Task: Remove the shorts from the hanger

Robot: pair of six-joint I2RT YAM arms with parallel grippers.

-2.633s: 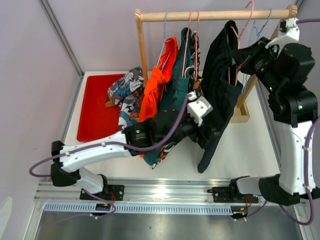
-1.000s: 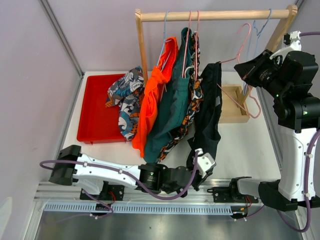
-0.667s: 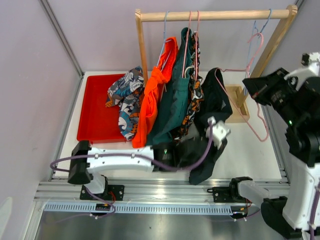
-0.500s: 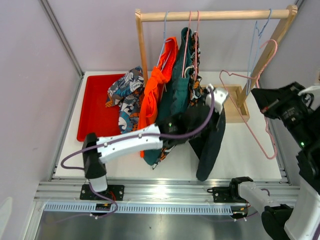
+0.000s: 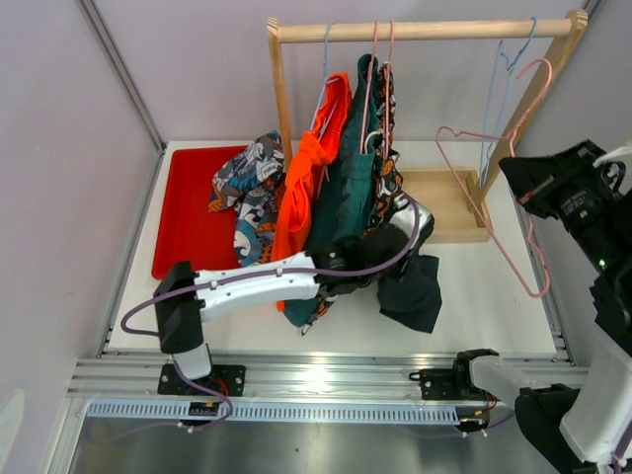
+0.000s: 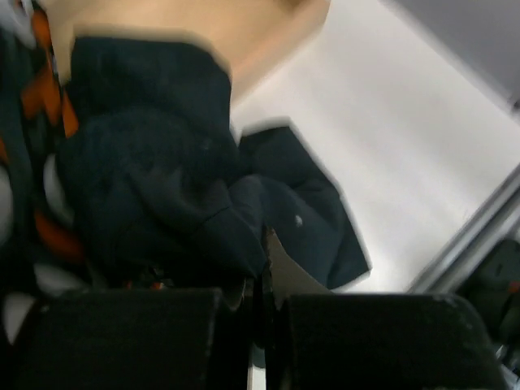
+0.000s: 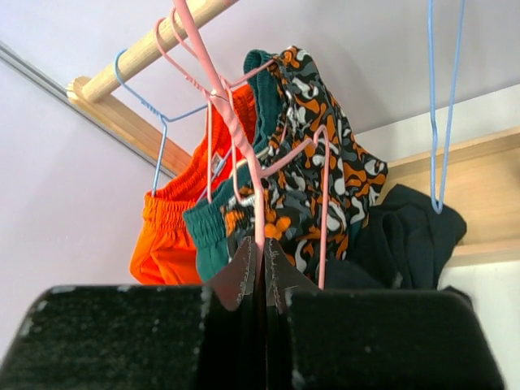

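Note:
My right gripper needs to move outward and put the pink hanger's hook over the rod's free part (image 5: 494, 31) beside the blue hanger. It should let go of the pink hanger's wire, because the pink hanger (image 5: 539, 288) is bare.
The near-black navy shorts (image 5: 410, 288) hang bunched above the white table, off the hanger, and fill the left wrist view (image 6: 162, 179). My left gripper (image 5: 410, 252) (image 6: 262, 272) hangs just above them, shut on a fold of their fabric. To the right, my right gripper (image 5: 516, 183) (image 7: 262, 253) is shut on the wire of the bare pink hanger (image 5: 539, 288) (image 7: 218, 88), held clear of the rack. Orange shorts (image 5: 301, 188), teal shorts (image 5: 346, 183) and orange-black print shorts (image 5: 383, 188) still hang from the wooden rod (image 5: 425, 30). Blue-white print shorts (image 5: 252, 183) lie in the red tray (image 5: 188, 242).
An empty blue hanger (image 5: 504, 59) hangs at the rod's right end. The rack's wooden base (image 5: 449, 202) lies behind the navy shorts, with its slanted post (image 5: 538, 84) close to my right gripper. A metal rail (image 5: 316, 375) runs along the table's near edge.
The navy shorts have come off the pink hanger and moved down, hanging from my left gripper. My right arm has swung the bare hanger out to the right.

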